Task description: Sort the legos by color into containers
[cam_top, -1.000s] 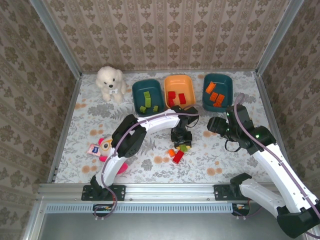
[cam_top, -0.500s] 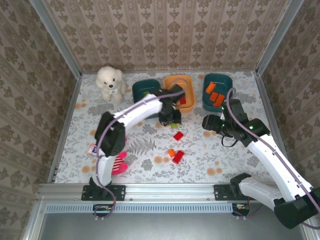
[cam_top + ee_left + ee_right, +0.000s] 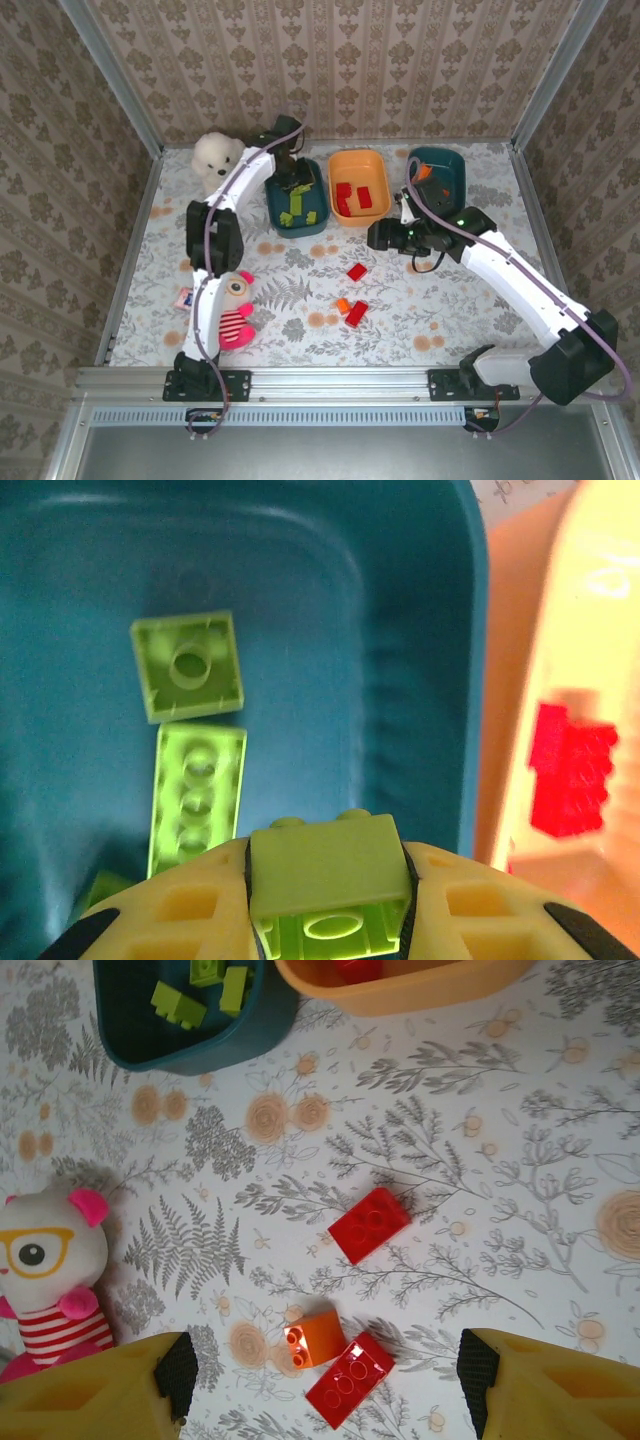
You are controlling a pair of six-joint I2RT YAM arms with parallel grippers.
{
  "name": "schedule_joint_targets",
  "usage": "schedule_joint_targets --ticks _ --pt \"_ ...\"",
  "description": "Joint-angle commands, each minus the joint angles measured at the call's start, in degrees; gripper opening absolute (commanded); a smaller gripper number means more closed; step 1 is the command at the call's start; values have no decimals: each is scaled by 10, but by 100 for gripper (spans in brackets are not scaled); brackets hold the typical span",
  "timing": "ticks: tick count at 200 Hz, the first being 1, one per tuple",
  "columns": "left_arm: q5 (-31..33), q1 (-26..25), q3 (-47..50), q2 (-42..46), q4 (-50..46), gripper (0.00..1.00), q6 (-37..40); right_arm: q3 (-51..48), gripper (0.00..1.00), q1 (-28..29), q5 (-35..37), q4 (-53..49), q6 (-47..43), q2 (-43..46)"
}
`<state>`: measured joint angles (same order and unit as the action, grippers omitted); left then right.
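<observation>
Next, my right gripper moves back and lowers over the orange brick alone, since the orange brick touches a red brick.
My left gripper (image 3: pixel 292 182) hangs over the left teal tub (image 3: pixel 320 222), shut on a light green brick (image 3: pixel 328 870). Below it in the tub (image 3: pixel 400 630) lie a square green brick (image 3: pixel 188 666) and a long one (image 3: pixel 198 795). The orange tub (image 3: pixel 375 170) holds red bricks (image 3: pixel 343 195). An orange brick (image 3: pixel 420 172) shows in the right teal tub (image 3: pixel 445 165), partly behind my right arm. My right gripper (image 3: pixel 378 237) is open and empty above the table. Under it lie a red brick (image 3: pixel 369 1224), an orange brick (image 3: pixel 314 1338) and another red brick (image 3: pixel 350 1380).
A white plush dog (image 3: pixel 218 160) sits at the back left beside the left teal tub. The striped pink doll (image 3: pixel 232 315) lies at the front left, close to the loose bricks, with a small pink card (image 3: pixel 186 298) beside it. Patterned walls enclose the table.
My left arm has carried the green brick from the middle of the table back to the left teal tub. My right gripper has moved left, over the loose bricks.
</observation>
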<state>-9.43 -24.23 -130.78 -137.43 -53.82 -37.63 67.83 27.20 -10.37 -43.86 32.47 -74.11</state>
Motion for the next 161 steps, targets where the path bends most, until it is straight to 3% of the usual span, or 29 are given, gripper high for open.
schedule_joint_targets --ticks 1,24,53,68,95,131,161 --pt "-22 0 -73 -47 -46 31 23 23 72 6 -12 -5 -15 -16" --pt "-30 1 -59 -59 -42 34 16 30 72 9 -11 -7 -16 -28" --pt "-51 -2 -15 -41 -14 46 18 38 72 20 0 -16 -26 -50" --pt "-50 -2 -13 -30 -20 56 19 45 72 40 17 -27 -44 -72" --pt "-47 -1 -4 8 -24 63 14 54 72 95 49 -52 -78 -107" --pt "-9 1 80 125 -7 63 -1 77 71 190 88 -102 -100 -176" --pt "33 9 285 299 61 64 -28 101 71 247 121 -125 -100 -247"
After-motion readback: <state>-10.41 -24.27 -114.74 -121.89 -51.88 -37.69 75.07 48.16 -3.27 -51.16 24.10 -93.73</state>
